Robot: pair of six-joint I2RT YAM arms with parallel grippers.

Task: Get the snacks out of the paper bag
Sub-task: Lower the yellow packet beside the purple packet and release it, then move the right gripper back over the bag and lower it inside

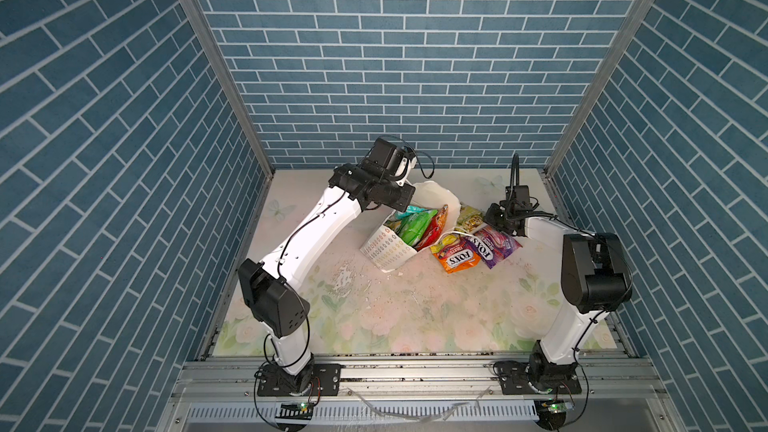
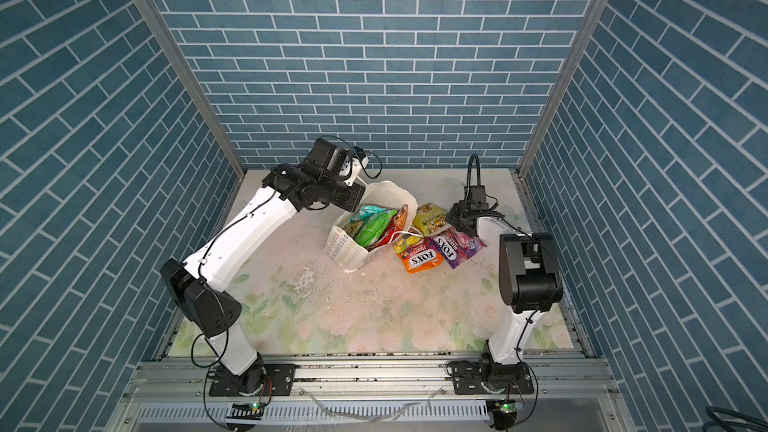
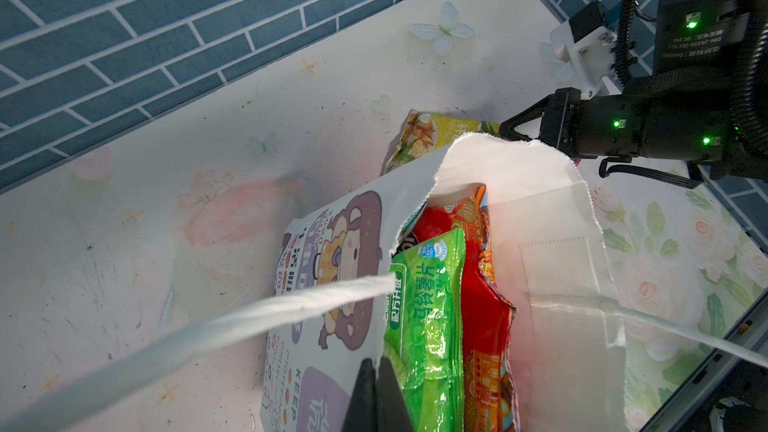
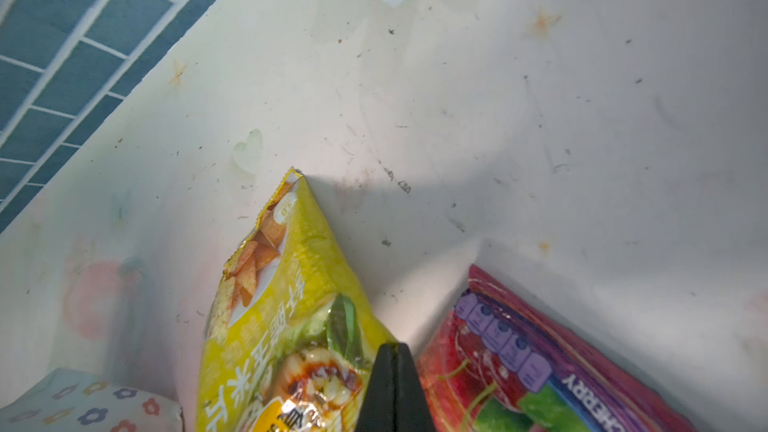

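Note:
My right gripper holds the yellow packet, which is already clear of the bag's opening. It should next go down a little toward the purple packet's edge (image 1: 487, 230) (image 4: 444, 358) and let go of the yellow packet.
The paper bag (image 1: 384, 249) (image 2: 345, 247) lies tilted on the table with its mouth toward the right. A bright green packet (image 1: 415, 226) (image 3: 428, 305), a red one (image 1: 436, 228) (image 3: 482, 313) and a teal one (image 1: 409, 211) stick out of it. My left gripper (image 3: 376, 361) is shut on the bag's rim (image 3: 540, 201) next to the cartoon face; both top views hide its jaws under the wrist. Orange (image 1: 455, 257) and purple (image 1: 496, 245) (image 4: 540, 367) FOX'S packets lie outside the bag. My right gripper (image 4: 392, 347) (image 1: 489, 218) (image 3: 505, 126) is shut on the near edge of the yellow packet (image 4: 291, 305) (image 1: 469, 216).
A white cord handle (image 3: 249, 317) stretches taut past the left wrist camera; another (image 1: 457, 234) drapes over the orange packet. The blue brick back wall (image 1: 395, 76) stands just behind the bag. The floral table top (image 1: 395, 309) reaches to a metal rail (image 1: 415, 367) in front.

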